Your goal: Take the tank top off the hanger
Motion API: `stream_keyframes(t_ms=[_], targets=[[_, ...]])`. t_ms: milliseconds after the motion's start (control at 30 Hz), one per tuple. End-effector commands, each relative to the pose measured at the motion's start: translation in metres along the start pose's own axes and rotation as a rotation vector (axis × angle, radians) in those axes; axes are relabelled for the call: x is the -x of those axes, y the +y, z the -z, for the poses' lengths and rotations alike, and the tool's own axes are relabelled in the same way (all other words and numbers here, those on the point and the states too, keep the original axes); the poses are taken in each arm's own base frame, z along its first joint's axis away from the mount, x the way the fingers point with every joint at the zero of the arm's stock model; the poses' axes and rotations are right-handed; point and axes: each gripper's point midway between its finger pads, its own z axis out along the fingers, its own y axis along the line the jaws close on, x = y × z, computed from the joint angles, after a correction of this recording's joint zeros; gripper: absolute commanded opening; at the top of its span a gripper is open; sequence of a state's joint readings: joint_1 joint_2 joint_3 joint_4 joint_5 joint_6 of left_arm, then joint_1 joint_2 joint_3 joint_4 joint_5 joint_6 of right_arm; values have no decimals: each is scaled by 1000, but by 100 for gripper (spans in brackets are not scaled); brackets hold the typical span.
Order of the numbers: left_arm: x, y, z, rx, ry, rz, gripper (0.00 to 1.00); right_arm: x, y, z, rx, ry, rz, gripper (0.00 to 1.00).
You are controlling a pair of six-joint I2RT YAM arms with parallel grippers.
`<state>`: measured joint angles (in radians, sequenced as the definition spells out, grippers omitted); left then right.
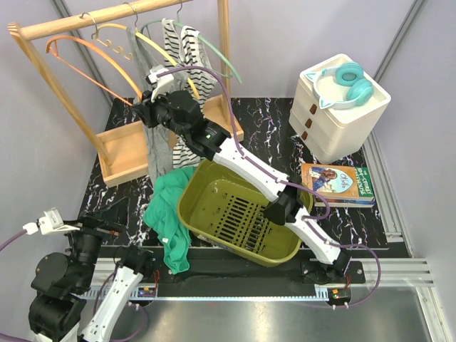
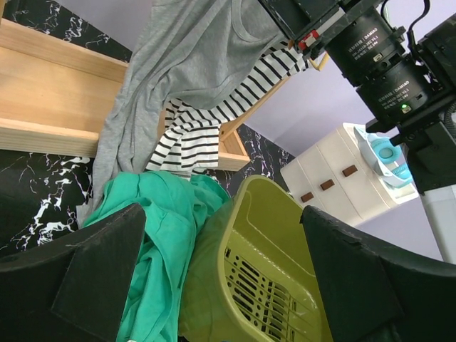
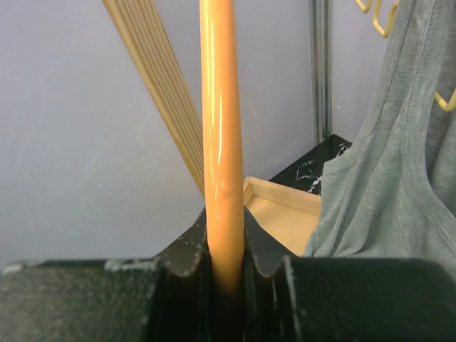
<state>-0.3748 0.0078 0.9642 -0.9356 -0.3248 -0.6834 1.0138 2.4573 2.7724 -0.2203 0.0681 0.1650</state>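
Observation:
Next, my right gripper shifts a little toward the grey tank top and releases the orange hanger bar, since its hook hangs over the rack's bar [image 1: 88, 19].
The grey tank top [image 1: 158, 146] hangs from a yellow hanger [image 1: 167, 53] on the wooden rack [image 1: 85, 21], its hem reaching down toward the table. It also shows in the left wrist view [image 2: 178, 64] and the right wrist view [image 3: 385, 192]. My right gripper [image 1: 146, 107] is up at the rack just left of the tank top. In its wrist view the gripper [image 3: 224, 249] is shut on an orange hanger bar [image 3: 219, 107]. My left gripper [image 1: 107, 229] is well up in the air at the near left, open and empty [image 2: 228, 285], facing the clothes.
A striped garment [image 1: 187, 39] hangs on a green hanger right of the tank top. A green cloth [image 1: 167, 206] lies on the table left of the olive basket [image 1: 187, 206]. White drawers [image 1: 328, 132] with teal headphones and a book [image 1: 338, 184] are at the right.

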Motion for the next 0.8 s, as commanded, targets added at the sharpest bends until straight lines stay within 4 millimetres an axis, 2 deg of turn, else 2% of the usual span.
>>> stream_keyframes(t_ms=[0, 133, 367, 533, 567, 600, 667, 700, 733, 767], targets=[[8, -12, 9, -69, -17, 2, 96, 40, -13, -3, -13, -136, -52, 0], [7, -11, 8, -63, -16, 2, 96, 37, -23, -9, -16, -151, -68, 0], [4, -11, 7, -68, -5, -8, 97, 26, -24, -16, -3, -157, -75, 0], [-5, -14, -2, -62, 49, -41, 99, 19, -22, -18, 13, -140, -85, 0], [-8, -14, -5, -58, 64, -50, 99, 17, -20, -17, 16, -132, -97, 4], [-12, -13, -7, -55, 80, -61, 99, 17, -18, -16, 21, -125, -100, 15], [-19, -13, -13, -44, 115, -72, 99, 16, -13, -12, 17, -101, -101, 29], [-24, -13, -16, -45, 136, -78, 99, 24, -10, -7, 7, -99, -101, 43], [-30, -13, -21, -30, 168, -85, 99, 26, -9, -3, 0, -93, -102, 50], [-34, -13, -23, -27, 187, -87, 99, 17, -6, -2, -7, -62, -110, 55]])
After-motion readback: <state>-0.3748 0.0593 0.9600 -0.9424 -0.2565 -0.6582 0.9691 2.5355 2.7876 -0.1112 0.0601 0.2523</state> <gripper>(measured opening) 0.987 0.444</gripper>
